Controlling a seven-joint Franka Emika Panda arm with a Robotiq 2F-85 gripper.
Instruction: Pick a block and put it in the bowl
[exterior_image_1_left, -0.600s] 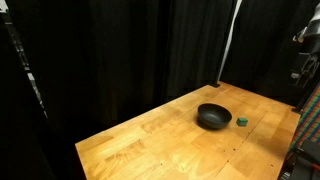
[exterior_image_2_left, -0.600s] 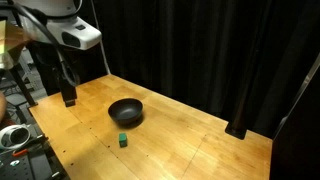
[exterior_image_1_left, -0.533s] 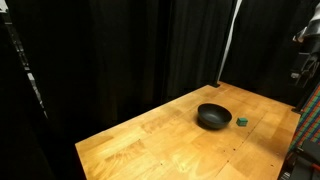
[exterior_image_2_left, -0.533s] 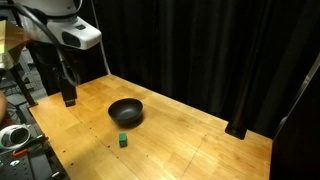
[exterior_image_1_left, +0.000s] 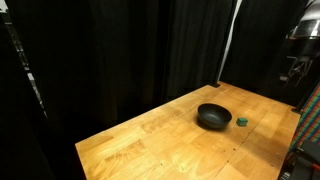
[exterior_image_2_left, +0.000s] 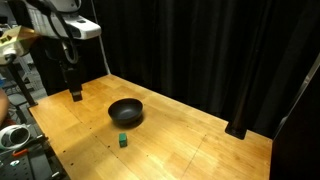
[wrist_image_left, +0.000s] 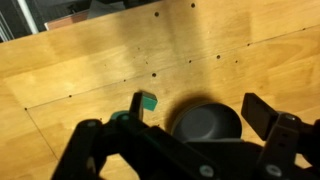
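My gripper will next move down and outward and turn its open fingers to go around the sides of the tiny green block, which is below and farther out, at an angle to the fingers.
The tiny green block lies on the wooden table right beside the shallow black bowl. Both show in both exterior views, with the block right of the bowl in the first and in front of it in the second. My gripper hangs high above the table's left edge, well apart from both. In the wrist view its fingers are spread wide and empty, with the bowl between them and the block next to the left finger.
Black curtains close off the back of the wooden table. A dark stand foot sits at a table corner. Equipment stands beside the table edge near the arm.
The arm has sunk and shifted slightly; the gripper is slightly lower above the table edge. The block and bowl have not moved.
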